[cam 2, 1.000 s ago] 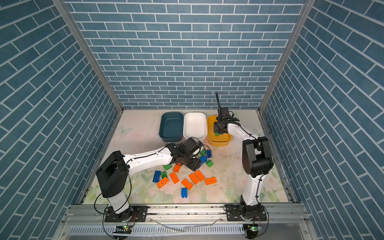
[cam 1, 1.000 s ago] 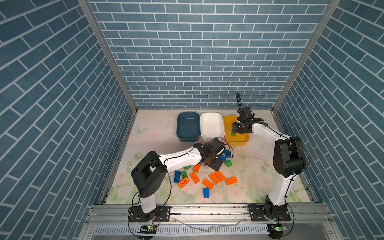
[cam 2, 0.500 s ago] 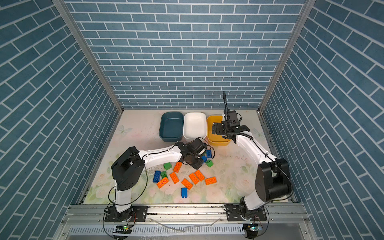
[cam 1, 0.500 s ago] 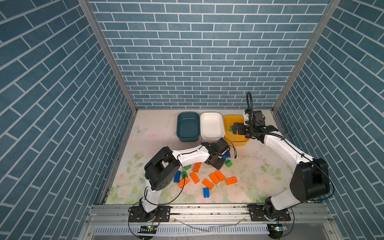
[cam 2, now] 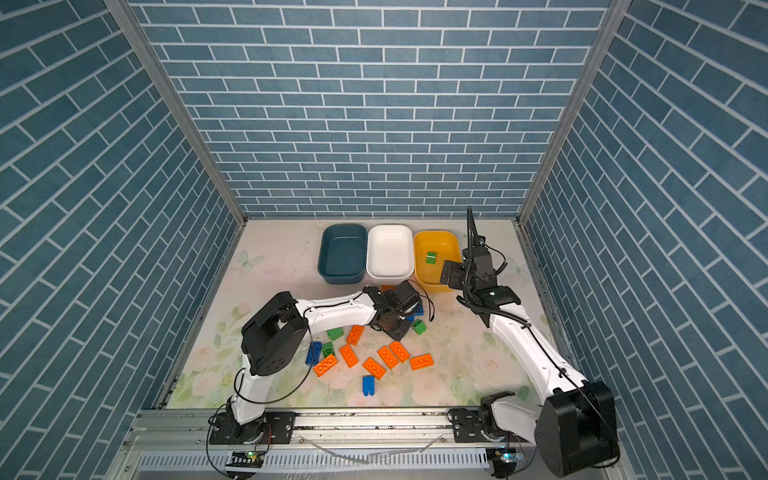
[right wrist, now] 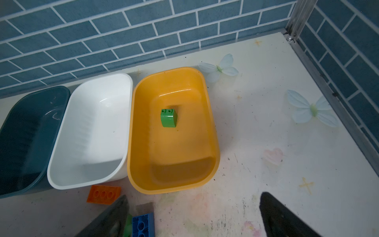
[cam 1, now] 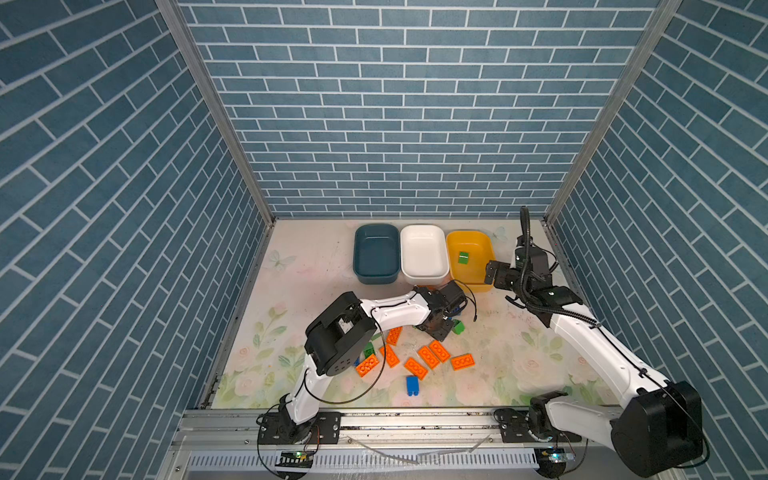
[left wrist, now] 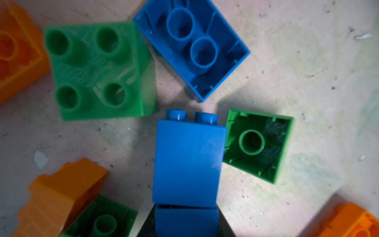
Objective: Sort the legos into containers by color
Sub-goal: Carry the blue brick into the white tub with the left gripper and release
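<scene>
The left gripper needs to rise and move outward over the white container (cam 1: 424, 251) to release the blue lego, as that container is empty while the yellow one holds green.
Low over the lego pile, my left gripper (cam 1: 439, 328) is shut on a blue lego (left wrist: 187, 164), whose studs point away from the jaws. Green legos (left wrist: 98, 71) and an upturned blue lego (left wrist: 194, 47) lie close around it. My right gripper (right wrist: 194, 215) hangs open and empty by the near right corner of the yellow container (cam 1: 457, 274); the gripper also appears in a top view (cam 2: 451, 276). One green lego (right wrist: 168, 118) lies inside the yellow container (right wrist: 174, 164). The teal container (cam 1: 376, 253) and white container (cam 1: 424, 251) hold nothing.
Several orange legos (cam 1: 428, 356) lie scattered on the floral table in front of the left gripper, with a lone blue lego (cam 1: 412, 385) nearer the front rail. An orange lego (right wrist: 103, 194) sits just before the white container. Brick-pattern walls close in three sides.
My right gripper opened, left the green lego in the yellow container and drew back toward the tub's near right corner. My left gripper closed on the blue lego in the pile.
</scene>
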